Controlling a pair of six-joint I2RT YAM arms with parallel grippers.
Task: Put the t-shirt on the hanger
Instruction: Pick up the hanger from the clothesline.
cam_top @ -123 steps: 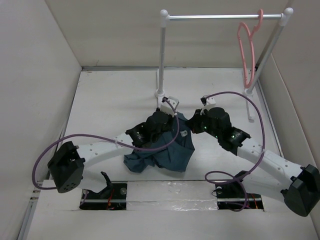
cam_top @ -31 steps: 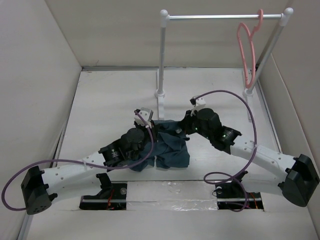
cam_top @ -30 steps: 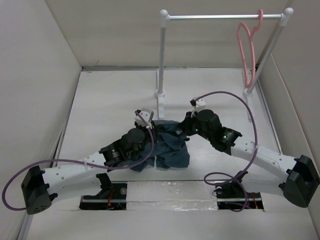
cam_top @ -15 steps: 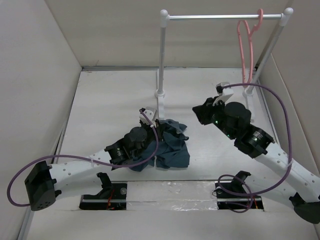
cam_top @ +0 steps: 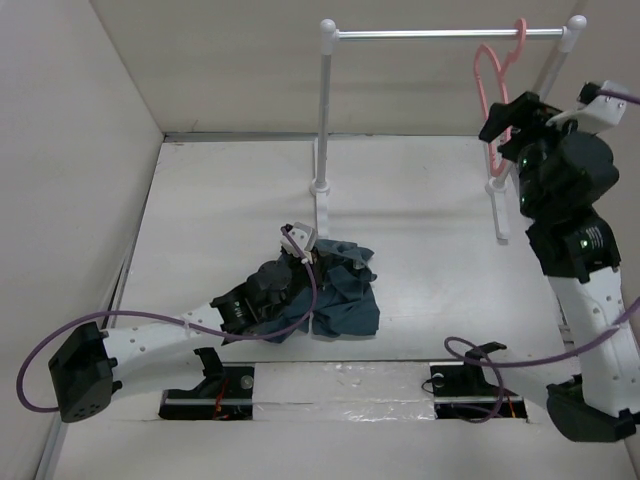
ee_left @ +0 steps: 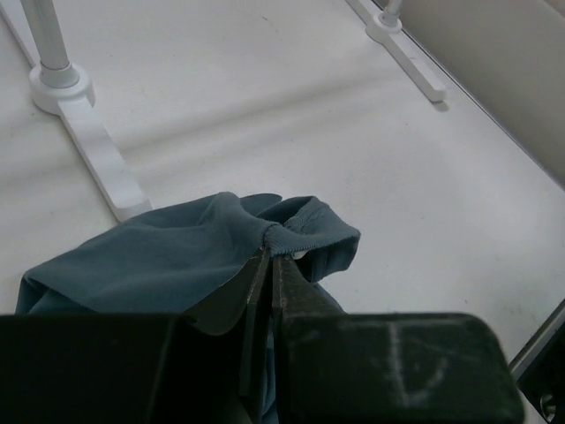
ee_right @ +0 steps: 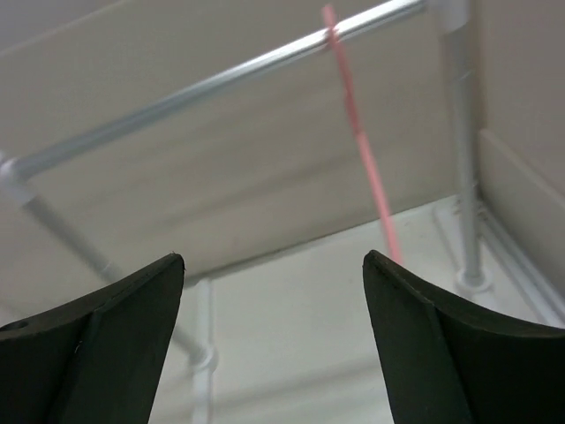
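Observation:
My right gripper should next reach outward and to the right in the wrist view, to go around the near side of the pink hanger, which hangs that way from the gripper.
The dark teal t-shirt (cam_top: 345,300) lies crumpled on the table in front of the rack's left post. My left gripper (cam_top: 318,263) is low over its far edge. In the left wrist view this gripper (ee_left: 272,256) is shut on a ribbed hem fold of the t-shirt (ee_left: 177,256). The pink hanger (cam_top: 489,85) hangs by its hook from the right end of the silver bar. My right gripper (cam_top: 512,112) is raised beside it, open and empty. In the right wrist view the hanger (ee_right: 364,146) shows as a thin pink line just above the right finger of the gripper (ee_right: 274,258).
The white-posted rack with its silver bar (cam_top: 440,33) stands at the back, with its left post (cam_top: 325,110) and foot (ee_left: 84,132) near the shirt. Box walls (cam_top: 80,120) close in the left, back and right sides. The bar (ee_right: 203,88) runs across the right wrist view.
My right gripper opened, left the t-shirt and swung up and back right to the hanger. The left gripper kept its hold on the shirt and barely shifted.

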